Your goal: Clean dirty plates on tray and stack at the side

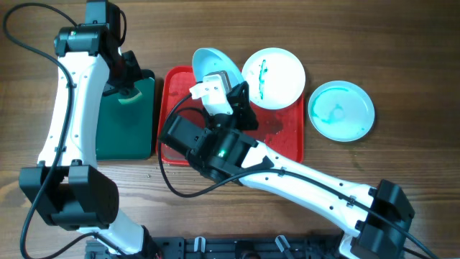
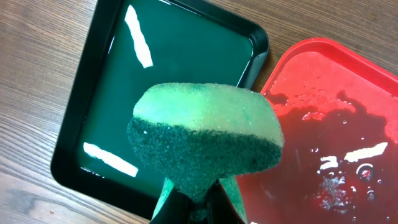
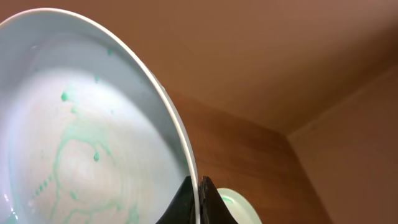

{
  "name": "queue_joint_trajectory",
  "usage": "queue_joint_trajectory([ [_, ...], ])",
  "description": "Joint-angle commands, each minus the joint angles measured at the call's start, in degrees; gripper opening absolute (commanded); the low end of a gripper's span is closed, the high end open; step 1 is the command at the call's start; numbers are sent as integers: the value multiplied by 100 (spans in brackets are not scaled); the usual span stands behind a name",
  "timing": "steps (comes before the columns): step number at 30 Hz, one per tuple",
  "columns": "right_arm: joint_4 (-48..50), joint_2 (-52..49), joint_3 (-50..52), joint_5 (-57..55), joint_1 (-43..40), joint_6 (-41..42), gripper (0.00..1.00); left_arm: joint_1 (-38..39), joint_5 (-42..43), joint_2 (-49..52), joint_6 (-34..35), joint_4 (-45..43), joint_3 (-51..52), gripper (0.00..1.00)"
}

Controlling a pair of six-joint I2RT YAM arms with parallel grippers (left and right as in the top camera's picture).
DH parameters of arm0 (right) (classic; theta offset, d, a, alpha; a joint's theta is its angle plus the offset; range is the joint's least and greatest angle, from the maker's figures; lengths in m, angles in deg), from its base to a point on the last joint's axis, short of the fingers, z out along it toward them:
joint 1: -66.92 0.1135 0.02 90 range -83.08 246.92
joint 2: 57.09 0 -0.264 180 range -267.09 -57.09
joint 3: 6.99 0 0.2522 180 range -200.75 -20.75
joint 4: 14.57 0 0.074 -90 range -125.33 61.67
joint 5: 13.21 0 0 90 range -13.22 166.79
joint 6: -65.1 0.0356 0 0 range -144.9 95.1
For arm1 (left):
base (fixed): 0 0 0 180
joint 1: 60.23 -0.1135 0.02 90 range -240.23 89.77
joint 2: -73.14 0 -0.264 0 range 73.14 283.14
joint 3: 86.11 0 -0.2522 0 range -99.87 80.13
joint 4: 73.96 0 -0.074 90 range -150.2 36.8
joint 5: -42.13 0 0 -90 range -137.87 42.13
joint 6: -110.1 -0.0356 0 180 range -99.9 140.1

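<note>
The aqua plate point(image 1: 341, 109) is clear of the tray. Next, I need to move my right gripper to the right in the overhead view, then down over the plate to release.
My right gripper point(image 1: 233, 90) is shut on the rim of a dirty plate point(image 1: 214, 63) and holds it tilted on edge above the red tray point(image 1: 287, 144). The right wrist view shows teal smears on this plate's face point(image 3: 81, 137) and the jaws point(image 3: 199, 193) pinching its rim. A second dirty plate point(image 1: 273, 78) with a teal streak lies at the tray's far right corner. A third, aqua plate point(image 1: 341, 109) lies on the table right of the tray. My left gripper point(image 2: 202, 202) is shut on a green sponge point(image 2: 205, 143) above the dark green tray point(image 2: 93, 112).
The dark green tray point(image 1: 122, 129) sits directly left of the red tray and holds liquid. The red tray's floor point(image 2: 336, 124) is wet with droplets. Another plate's edge point(image 3: 239, 208) shows behind my right jaws. Bare wooden table surrounds both trays.
</note>
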Motion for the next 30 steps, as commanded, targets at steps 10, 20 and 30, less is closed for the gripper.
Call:
queue_joint_trajectory([
  [10, -50, 922, -44, 6647, -2446, -481, 4, -20, 557, 15, 94, -33, -24, 4],
  [20, -973, 1093, 140, 8174, -5941, -157, 4, 531, 804, 164, 96, -282, 9, 4],
  [30, 396, 1071, 2496, 7138, -7807, 166, 4, 1241, 802, 385, 94, -669, 9, 4],
])
